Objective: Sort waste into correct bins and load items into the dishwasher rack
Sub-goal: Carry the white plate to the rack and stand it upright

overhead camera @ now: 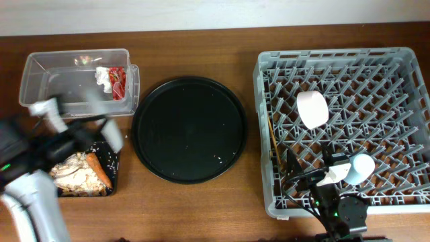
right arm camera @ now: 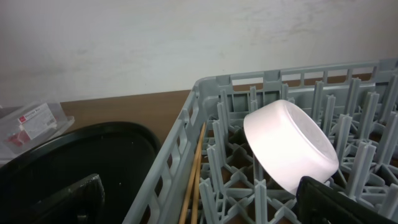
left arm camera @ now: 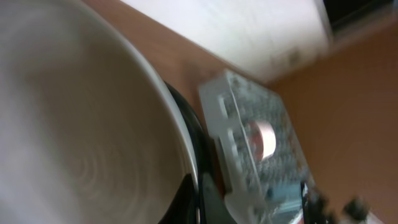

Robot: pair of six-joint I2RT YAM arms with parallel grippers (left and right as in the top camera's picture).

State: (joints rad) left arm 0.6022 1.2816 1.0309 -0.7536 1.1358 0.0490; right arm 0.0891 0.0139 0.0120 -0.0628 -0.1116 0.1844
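Note:
The plate goes in my left gripper across the round black tray and down into the rack's gap beside the white bowl next, for release there, as those slots stand empty.
My left gripper is blurred over the left bins and seems shut on the pale grey-white plate, which fills the left wrist view; the plate is a tilted blur from overhead. The clear tub holds white tissue and a red wrapper. The shallow black tray holds rice scraps and a carrot stick. The grey rack holds the white bowl, blue cup and chopsticks. My right gripper is open and empty over the rack's near left corner, near the bowl and chopsticks.
A big round black tray lies between the bins and the rack, with a few crumbs on it. It also shows in the right wrist view. The rack shows blurred in the left wrist view. A wall runs along the table's far side.

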